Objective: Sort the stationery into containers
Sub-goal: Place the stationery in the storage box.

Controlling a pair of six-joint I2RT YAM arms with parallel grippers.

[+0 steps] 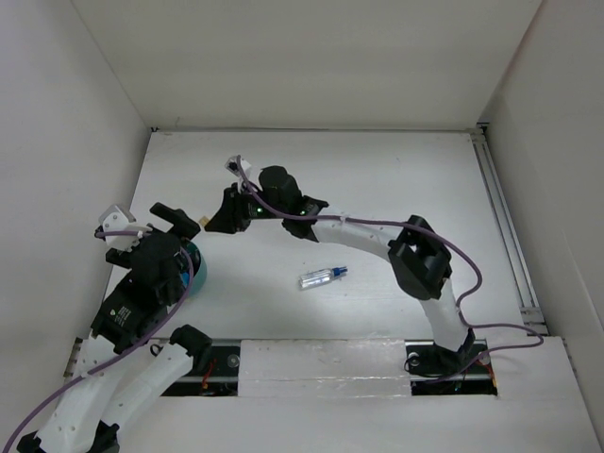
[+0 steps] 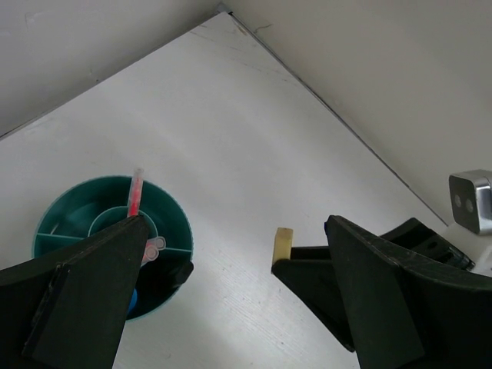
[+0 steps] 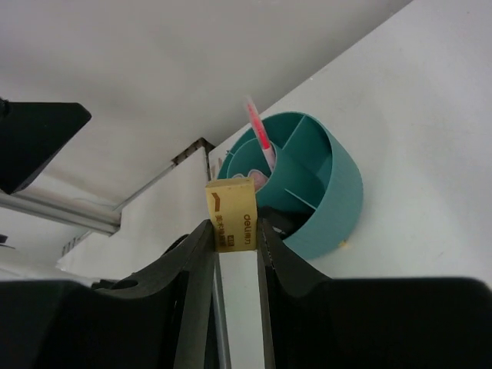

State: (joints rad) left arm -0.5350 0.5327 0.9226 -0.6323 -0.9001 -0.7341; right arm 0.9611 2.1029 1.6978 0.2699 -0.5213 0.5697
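The teal cup's opening (image 3: 281,178) lies left of my right gripper in the top view, so next my right gripper should bring the eraser (image 3: 231,213) that way over it and release.
The teal cup (image 1: 195,271) sits at the left, half under my left arm. It also shows in the left wrist view (image 2: 81,206) and the right wrist view (image 3: 327,196). A thin red-pink stick (image 2: 135,192) and pink-ended markers (image 2: 152,249) stand in it. My right gripper (image 3: 232,228) is shut on the beige eraser (image 3: 231,213), held above the table just right of the cup; the eraser also shows in the top view (image 1: 205,225) and the left wrist view (image 2: 284,243). My left gripper (image 2: 238,307) is wide open and empty above the cup. The clear blue-capped bottle (image 1: 322,276) lies mid-table.
White walls close in the table on the left, back and right. A metal rail (image 1: 505,222) runs along the right edge. My two grippers (image 1: 149,231) (image 1: 217,217) are close together near the cup.
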